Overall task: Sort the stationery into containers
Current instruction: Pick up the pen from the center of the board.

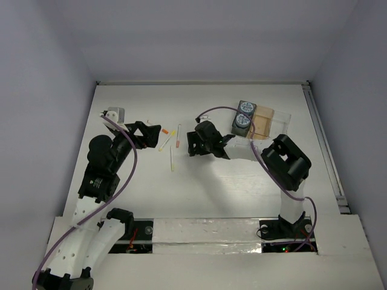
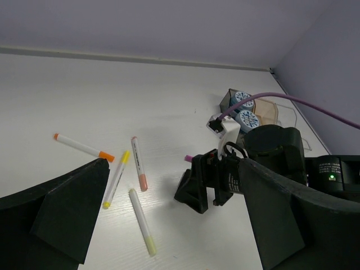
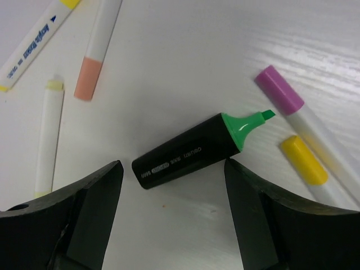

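I should slide my right gripper outward next, toward the green-tipped end of the highlighter, and close it on the highlighter's black body there, because that end is beyond my fingers.
A black highlighter (image 3: 188, 152) with a bare green tip lies loose on the table between the tips of my open right gripper (image 3: 172, 166), touching neither finger. Beside it to the right are a purple-capped pen (image 3: 281, 91) and a yellow-capped pen (image 3: 304, 160). My right gripper (image 1: 195, 145) hovers low at mid-table. My left gripper (image 1: 151, 133) is open and holds nothing, left of four scattered pens: orange-ended (image 2: 84, 147), yellow-ended (image 2: 115, 180), peach-capped (image 2: 139, 171) and pale yellow (image 2: 142, 222). The clear divided tray (image 1: 273, 121) holds two round canisters (image 1: 243, 115) in its dark section.
The tray stands at the back right, close to the table's right edge rail (image 1: 323, 145). A purple cable (image 1: 221, 109) loops from the right wrist past the canisters. White walls close in the table on three sides.
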Controlling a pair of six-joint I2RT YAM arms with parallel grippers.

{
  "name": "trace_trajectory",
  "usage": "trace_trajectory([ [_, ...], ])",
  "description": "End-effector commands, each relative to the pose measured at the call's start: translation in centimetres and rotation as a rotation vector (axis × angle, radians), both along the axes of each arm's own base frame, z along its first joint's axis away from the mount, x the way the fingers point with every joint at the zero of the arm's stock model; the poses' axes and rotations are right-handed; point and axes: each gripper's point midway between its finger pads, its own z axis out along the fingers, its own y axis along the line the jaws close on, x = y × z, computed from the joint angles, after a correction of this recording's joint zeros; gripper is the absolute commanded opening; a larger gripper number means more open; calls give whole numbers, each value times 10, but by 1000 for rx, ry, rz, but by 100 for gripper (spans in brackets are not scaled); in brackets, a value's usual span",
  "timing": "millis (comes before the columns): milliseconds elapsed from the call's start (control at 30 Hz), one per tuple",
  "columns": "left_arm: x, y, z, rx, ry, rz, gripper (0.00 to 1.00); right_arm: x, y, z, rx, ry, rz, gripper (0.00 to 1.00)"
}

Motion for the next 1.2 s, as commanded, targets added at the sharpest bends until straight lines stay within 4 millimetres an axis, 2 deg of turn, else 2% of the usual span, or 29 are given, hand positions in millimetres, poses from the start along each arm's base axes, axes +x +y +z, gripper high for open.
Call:
trace_trajectory([
  [0, -3, -3, 17, -20, -52, -17, 99, 10, -12, -15, -97, -8, -42, 79],
  [133, -2, -4, 17, -21, -50, -18, 99, 14, -13, -20, -147, -4, -27, 75],
  [300, -2, -4, 16, -28, -46, -20, 99, 16, -16, -23, -185, -1, -24, 65],
  [500, -7, -11, 15, -63, -33, -52, 99, 21, -16, -33, -222, 13, -31, 67],
  [633, -18, -20, 15, -110, -33, -113, 99, 24, -22, -37, -252, 7, -59, 63],
  [767, -25, -30, -6, -176, 29, -160, 99, 27, -25, -40, -278, 5, -76, 60],
  [900, -27, -29, -22, -208, 74, -146, 99, 31, -22, -41, -276, 7, -84, 51],
  [1000, -28, -24, -30, -208, 96, -115, 99, 31, -20, -42, -267, 14, -90, 40],
  [1067, -29, -23, -38, -205, 119, -109, 99, 30, -18, -40, -256, 16, -92, 38],
  [1100, -29, -24, -42, -205, 130, -115, 99, 29, -19, -39, -249, 15, -93, 32],
  [1167, -29, -27, -54, -220, 159, -126, 90, 30, -16, -33, -225, 6, -98, 25],
])
